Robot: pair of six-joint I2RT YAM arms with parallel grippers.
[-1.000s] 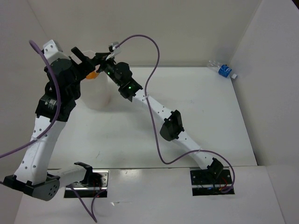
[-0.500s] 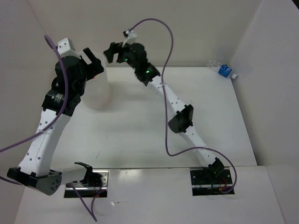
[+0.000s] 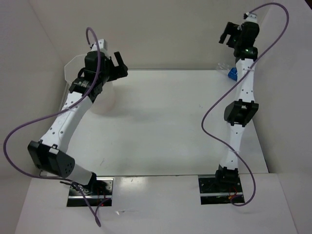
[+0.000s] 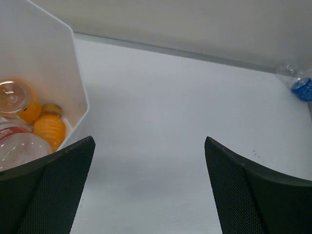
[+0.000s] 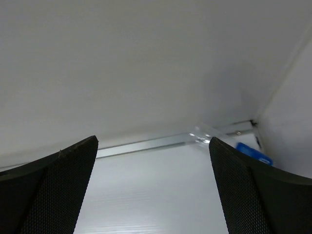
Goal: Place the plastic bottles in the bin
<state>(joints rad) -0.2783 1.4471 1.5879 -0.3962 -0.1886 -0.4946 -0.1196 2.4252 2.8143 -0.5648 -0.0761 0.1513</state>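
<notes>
The right gripper moves down toward the table's far corner and turns onto the clear bottle's blue label (image 3: 232, 74) (image 5: 253, 153) next, since the bottle lies at an angle below.
The white translucent bin (image 3: 71, 66) stands at the far left, partly behind my left arm. In the left wrist view its wall (image 4: 48, 58) holds two orange bottles (image 4: 19, 100) (image 4: 48, 129) and a clear bottle with a reddish label (image 4: 19, 146). The clear bottle with the blue label (image 3: 232, 72) lies in the far right corner, also in the left wrist view (image 4: 301, 87) and the right wrist view (image 5: 251, 152). My left gripper (image 3: 121, 67) (image 4: 148, 141) is open and empty just right of the bin. My right gripper (image 3: 225, 35) (image 5: 153, 141) is open and empty, raised above that bottle.
White walls close the table (image 3: 170, 122) at the back, left and right. A metal strip (image 5: 141, 145) runs along the foot of the back wall. Purple cables (image 3: 214, 112) hang off both arms.
My right arm has swung from over the bin to the far right corner. My left gripper has moved from over the bin to its right side. The orange bottle seen at the rim is inside.
</notes>
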